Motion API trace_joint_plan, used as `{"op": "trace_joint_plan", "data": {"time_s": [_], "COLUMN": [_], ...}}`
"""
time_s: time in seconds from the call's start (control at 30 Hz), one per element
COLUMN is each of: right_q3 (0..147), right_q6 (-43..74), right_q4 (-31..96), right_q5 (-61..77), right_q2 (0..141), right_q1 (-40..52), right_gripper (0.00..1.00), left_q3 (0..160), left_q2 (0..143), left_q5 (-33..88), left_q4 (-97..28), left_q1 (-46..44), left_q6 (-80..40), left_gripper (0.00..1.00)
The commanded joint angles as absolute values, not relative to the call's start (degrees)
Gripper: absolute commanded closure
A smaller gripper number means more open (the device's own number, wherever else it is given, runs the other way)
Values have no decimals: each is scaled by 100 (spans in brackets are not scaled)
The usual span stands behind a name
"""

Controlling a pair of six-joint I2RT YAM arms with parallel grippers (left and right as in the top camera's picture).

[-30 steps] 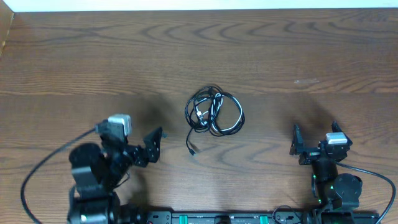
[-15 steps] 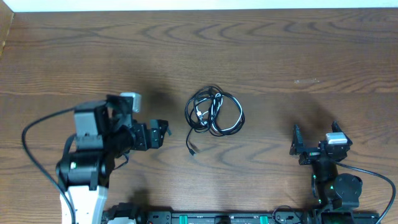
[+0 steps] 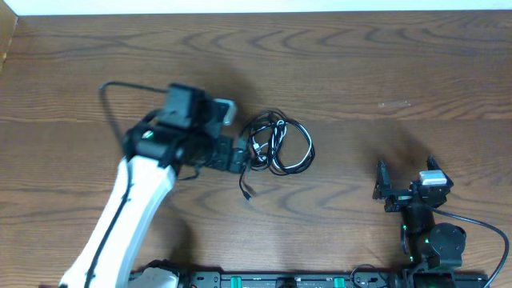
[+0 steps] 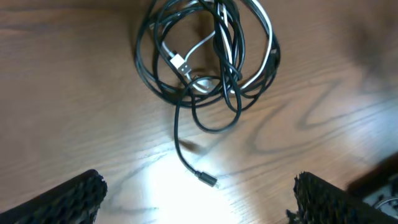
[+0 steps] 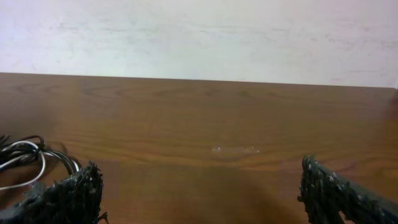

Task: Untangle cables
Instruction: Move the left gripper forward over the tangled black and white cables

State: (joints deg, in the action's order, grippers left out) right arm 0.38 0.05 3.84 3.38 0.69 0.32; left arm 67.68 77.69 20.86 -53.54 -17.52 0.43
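Next, my left gripper moves down, outward and to the right in the overhead view, onto the coil's middle (image 3: 277, 144) (image 4: 228, 52), where several pieces of cable bunch together.
A tangled coil of thin black and white cables (image 3: 277, 144) lies at the table's middle; one black end with a small plug (image 3: 248, 193) trails toward the front. In the left wrist view the coil (image 4: 205, 56) fills the top and the plug (image 4: 206, 179) lies between my fingers. My left gripper (image 3: 240, 156) is open and empty, just left of the coil, apart from it. My right gripper (image 3: 404, 182) is open and empty at the front right, far from the coil; its wrist view shows only the coil's edge (image 5: 25, 163) at the far left.
The brown wooden table (image 3: 384, 72) ends at a white wall at the back (image 5: 199, 31). A thick black arm cable (image 3: 120, 96) loops behind my left arm. The arm bases stand along the front edge (image 3: 272, 280).
My left arm has swung from the front left up and right to the coil's left side, gripper still open. The right arm and the cables have not moved.
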Motion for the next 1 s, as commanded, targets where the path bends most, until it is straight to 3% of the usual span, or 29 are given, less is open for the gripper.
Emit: {"op": "trace_joint_plan", "data": {"time_s": [0.0,0.67,0.97], "right_q3": [32,32,32], "right_q6": [106,106,106], "right_q4": [408,408,408], "right_q5": [377,375,375], "right_q2": [32,32,32], "right_q1": [3,3,3], "right_gripper": [1,1,1], "left_q3": [7022,7006,6976], "left_q2": [8136,8499,8866], "left_q5": [1686,1704,1249], "left_q4": [-5170,-4316,-4254], "left_q1": [-2056,-2458,-2556], "left_q6": [-427,-556,-1949], "left_gripper": [2,3,3]}}
